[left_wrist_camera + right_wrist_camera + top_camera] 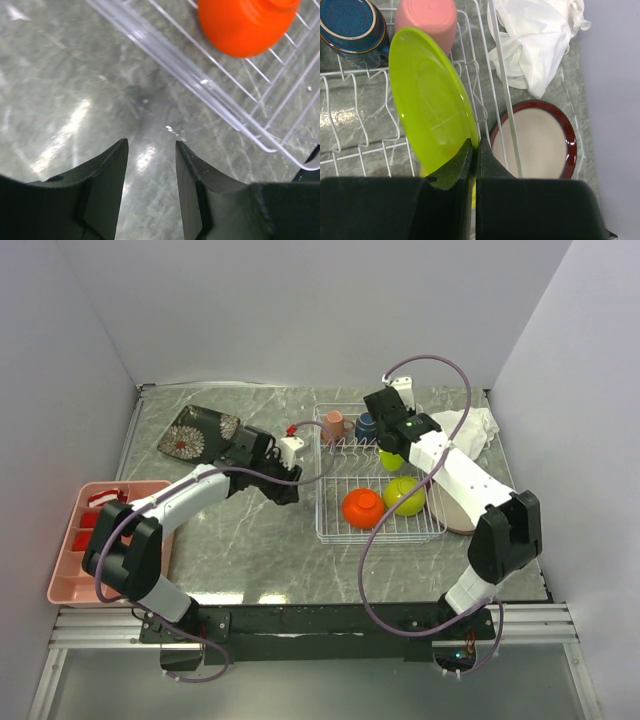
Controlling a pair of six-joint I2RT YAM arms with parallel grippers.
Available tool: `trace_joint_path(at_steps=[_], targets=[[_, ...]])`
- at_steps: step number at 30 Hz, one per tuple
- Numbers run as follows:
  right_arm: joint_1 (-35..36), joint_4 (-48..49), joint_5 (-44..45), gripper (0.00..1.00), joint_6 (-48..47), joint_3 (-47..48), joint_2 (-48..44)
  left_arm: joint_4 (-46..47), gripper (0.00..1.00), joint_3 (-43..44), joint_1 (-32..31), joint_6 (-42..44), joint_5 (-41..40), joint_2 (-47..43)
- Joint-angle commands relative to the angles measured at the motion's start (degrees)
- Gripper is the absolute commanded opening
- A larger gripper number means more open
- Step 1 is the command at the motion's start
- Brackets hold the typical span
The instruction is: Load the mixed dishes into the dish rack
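My right gripper will go down slightly and move the lime green plate toward the bare wires (367, 458) (389, 117) next to the plate's side, because the wires can hold the plate on edge.
The white wire dish rack (322, 502) holds an orange bowl (362, 507), a lime green bowl (405, 495), a salmon cup (334, 424) and a navy cup (366, 425). My right gripper (476, 145) is shut on the rim of the lime green plate (427, 100), which stands on edge among the rack's prongs (350, 75), near a pink cup (426, 20). My left gripper (151, 142) is open and empty over the table, just left of the rack's rim (165, 55), with the orange bowl (245, 25) beyond. A black floral plate (198, 432) lies far left.
A brown round plate (537, 142) lies on the table right of the rack, partly under my right arm. A white rag (535, 40) is bunched at the far right. A pink divided tray (62, 578) sits at the table's left edge.
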Motion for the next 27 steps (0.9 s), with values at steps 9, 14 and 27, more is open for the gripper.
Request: trace_joint_path(at_steps=[9,14,27], targets=[[0.25,0.22,-0.5,0.0,3.71,3.02,4.34,0.67,0.55,-0.48,5.8,0.2,0.67,-4.13],[0.07,0.22,-2.17,0.16,3.63,3.02,4.97,0.49,0.62,-0.4,7.47,-0.59,0.06,-4.22],[-0.11,-0.84,-11.2,0.81,1.69,3.12,-3.82,1.37,0.75,13.64,25.39,3.28,-3.79,3.59]])
